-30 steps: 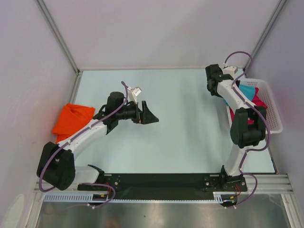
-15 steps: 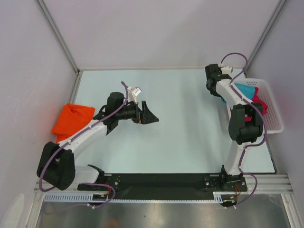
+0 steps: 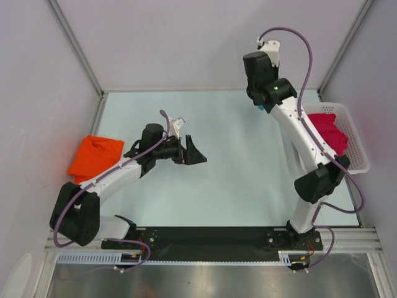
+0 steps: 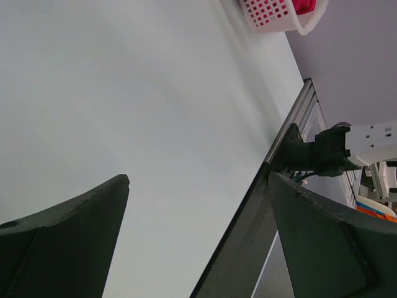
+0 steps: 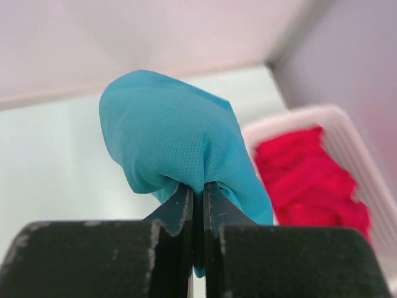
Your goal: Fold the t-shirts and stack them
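My right gripper will next move down and away from the basket (image 3: 358, 144) and release the teal t-shirt's fold over the bare middle of the tabletop.
My right gripper (image 5: 197, 186) is shut on a fold of the teal t-shirt (image 5: 173, 136), which bulges above the fingertips. In the top view that gripper (image 3: 262, 104) is raised high over the table's far right, and only a sliver of the teal t-shirt (image 3: 264, 108) shows under it. The magenta t-shirt (image 3: 329, 131) lies crumpled in the white basket (image 3: 358, 144); the right wrist view has it (image 5: 304, 177) at the right. The orange t-shirt (image 3: 93, 158) lies bunched at the table's left edge. My left gripper (image 3: 197, 154) hovers open over mid-table, its jaws (image 4: 198, 179) wide apart with nothing between them.
The basket (image 4: 268, 13) stands against the right wall. Grey enclosure walls close the back and both sides. A black base rail (image 3: 217, 239) runs along the near edge, also seen in the left wrist view as a dark strip (image 4: 248, 248).
The right arm has risen out of the basket and swung left and back, taking the teal t-shirt with it in its shut jaws. The left arm has barely moved.
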Available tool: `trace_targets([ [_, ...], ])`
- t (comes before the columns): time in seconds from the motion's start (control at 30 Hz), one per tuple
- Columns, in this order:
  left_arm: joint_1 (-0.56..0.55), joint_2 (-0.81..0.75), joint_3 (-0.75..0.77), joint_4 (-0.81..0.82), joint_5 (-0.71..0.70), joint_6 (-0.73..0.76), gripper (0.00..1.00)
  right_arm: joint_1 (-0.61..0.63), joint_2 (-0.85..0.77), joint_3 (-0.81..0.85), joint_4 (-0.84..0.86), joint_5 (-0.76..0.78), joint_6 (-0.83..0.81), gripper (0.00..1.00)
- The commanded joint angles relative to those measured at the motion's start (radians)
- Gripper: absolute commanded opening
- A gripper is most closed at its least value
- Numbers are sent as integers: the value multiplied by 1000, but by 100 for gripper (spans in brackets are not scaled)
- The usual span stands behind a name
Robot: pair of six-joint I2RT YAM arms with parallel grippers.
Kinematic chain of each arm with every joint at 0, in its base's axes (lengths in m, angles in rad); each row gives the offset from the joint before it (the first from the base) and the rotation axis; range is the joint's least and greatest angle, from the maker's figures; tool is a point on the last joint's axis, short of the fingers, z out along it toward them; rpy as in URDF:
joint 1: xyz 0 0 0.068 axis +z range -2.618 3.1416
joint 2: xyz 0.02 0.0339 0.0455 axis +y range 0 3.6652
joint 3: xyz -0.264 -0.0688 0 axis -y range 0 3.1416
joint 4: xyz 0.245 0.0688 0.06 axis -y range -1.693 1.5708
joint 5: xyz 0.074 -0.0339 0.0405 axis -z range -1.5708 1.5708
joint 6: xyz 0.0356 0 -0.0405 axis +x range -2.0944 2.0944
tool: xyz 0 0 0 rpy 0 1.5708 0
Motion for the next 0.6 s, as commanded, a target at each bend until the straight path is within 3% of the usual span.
trace_targets([
  [0.0,-6,-13,-8,42,-44,0,100,129,-51,202,-153,-207,7,0],
  [0.07,-6,-27,-5,31,-67,-3,100,150,-43,207,-218,-395,54,0],
  [0.27,-4,-122,-8,-41,-175,0,100,147,-92,-168,-96,-518,166,0],
  [0.4,-3,-168,-8,-121,-259,2,100,106,-80,-404,3,-747,232,0],
  [0.57,-3,-190,-5,-141,-267,-7,100,93,67,-414,-51,-743,225,12],
])
